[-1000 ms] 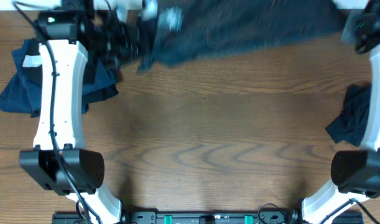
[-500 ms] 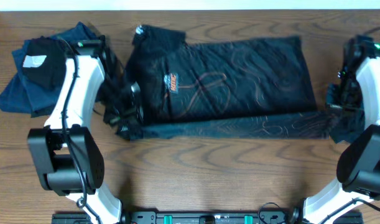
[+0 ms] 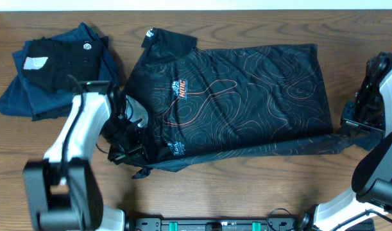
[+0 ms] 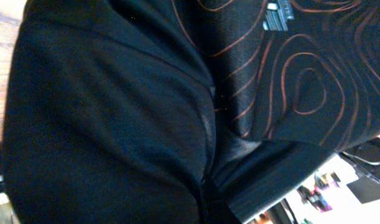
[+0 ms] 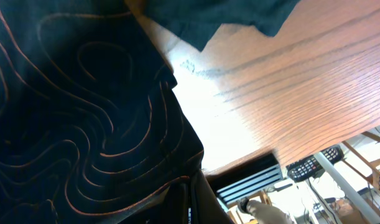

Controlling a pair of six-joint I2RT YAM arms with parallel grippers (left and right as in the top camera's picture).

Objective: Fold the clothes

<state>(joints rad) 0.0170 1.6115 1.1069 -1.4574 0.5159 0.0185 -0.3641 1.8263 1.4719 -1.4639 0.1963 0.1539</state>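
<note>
My right gripper moves outward and down over the shirt's side edge by the teal garment next. It releases the shirt's held corner there, since the shirt's body lies flat there.
The clothes in play are a black T-shirt with thin orange contour lines and a small chest logo. It lies across the middle of the table, its near edge held up and its collar to the left. My left gripper is shut on the shirt's near left corner. My right gripper is shut on its near right corner. In the left wrist view black cloth fills the frame and hides the fingers. Lined fabric in the right wrist view gathers into the jaws at the bottom.
A pile of dark blue and black garments lies at the far left of the table. Another dark teal garment sits by the right arm. Bare wood table runs along the near edge.
A second ago the shirt was a blur at the far edge. Both arms have since drawn it toward the near side, and its far part now lies spread, its near edge still held up.
</note>
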